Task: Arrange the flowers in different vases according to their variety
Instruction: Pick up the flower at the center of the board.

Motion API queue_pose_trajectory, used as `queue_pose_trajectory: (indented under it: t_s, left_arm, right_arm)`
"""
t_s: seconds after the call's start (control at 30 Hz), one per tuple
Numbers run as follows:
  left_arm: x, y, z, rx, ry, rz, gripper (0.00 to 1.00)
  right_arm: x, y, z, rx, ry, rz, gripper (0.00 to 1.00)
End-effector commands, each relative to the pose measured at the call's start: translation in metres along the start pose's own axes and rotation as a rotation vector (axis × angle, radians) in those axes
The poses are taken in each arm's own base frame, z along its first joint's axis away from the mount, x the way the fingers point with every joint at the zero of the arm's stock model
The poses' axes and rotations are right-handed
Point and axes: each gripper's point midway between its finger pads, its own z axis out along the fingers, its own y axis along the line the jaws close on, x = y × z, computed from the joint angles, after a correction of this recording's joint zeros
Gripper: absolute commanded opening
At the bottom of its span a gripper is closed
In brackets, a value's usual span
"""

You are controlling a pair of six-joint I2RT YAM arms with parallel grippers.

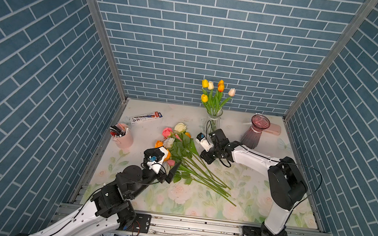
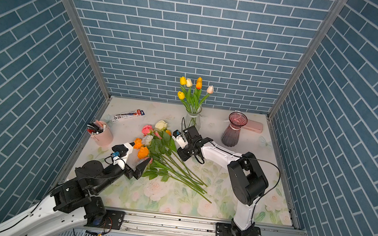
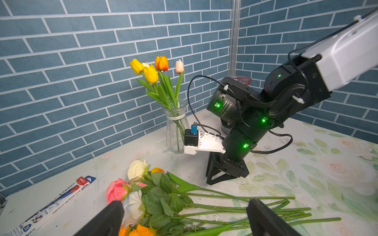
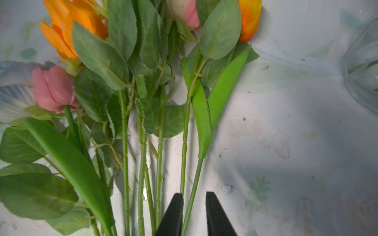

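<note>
I will lower my right gripper toward the pile next and close on the orange tulip's stem [image 4: 196,175] beside its leaf base, as that bare part is below my fingers.
Several tulips [image 1: 216,90] stand in the clear ribbed vase [image 1: 212,121] [image 2: 192,119] at the back. The purple-pink vase [image 1: 253,134] [image 2: 232,132] stands empty to its right. A pile of roses and tulips [image 1: 183,152] [image 2: 159,149] lies mid-table, stems fanning toward the front right. My left gripper [image 3: 185,204] [image 2: 139,154] hangs wide open over the pile's leaves and heads. My right gripper [image 4: 194,194] [image 1: 206,158] points down at the pile's right side, narrowly open. The orange tulip's [image 4: 249,20] thin stem [image 4: 196,175] runs between its fingers, against one of them.
A pink pen cup [image 1: 123,137] stands at the left edge and a pen box [image 1: 145,117] lies at the back left. A flat pink case [image 1: 275,129] lies behind the purple-pink vase. Blue brick walls close in three sides.
</note>
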Motion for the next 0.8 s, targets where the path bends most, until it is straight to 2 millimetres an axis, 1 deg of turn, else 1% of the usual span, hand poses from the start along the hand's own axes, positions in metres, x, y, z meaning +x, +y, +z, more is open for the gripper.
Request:
queue_pose_trajectory:
  t_s: [0.0,0.13,0.3,0.5,0.77]
  left_arm:
    - [-0.014,0.001,-0.004,0.004,-0.034,-0.017,1.0]
    - [-0.014,0.001,-0.005,0.002,-0.033,-0.015,1.0]
    - [-0.015,0.001,-0.005,0.002,-0.035,-0.012,1.0]
    - [-0.014,0.001,-0.005,0.004,-0.033,-0.01,1.0]
    - [-0.014,0.001,-0.005,0.002,-0.033,-0.008,1.0]
  right_arm:
    - [-0.004,-0.005,0.012,0.034,0.005,0.037,0.25]
    - [0.002,-0.004,0.025,0.037,0.031,0.051,0.25]
    - [0.005,0.001,0.03,0.033,0.039,0.052,0.25]
    - [0.007,0.001,0.037,0.032,0.049,0.058,0.25]
    - [0.011,0.001,0.054,0.042,0.098,0.058,0.24]
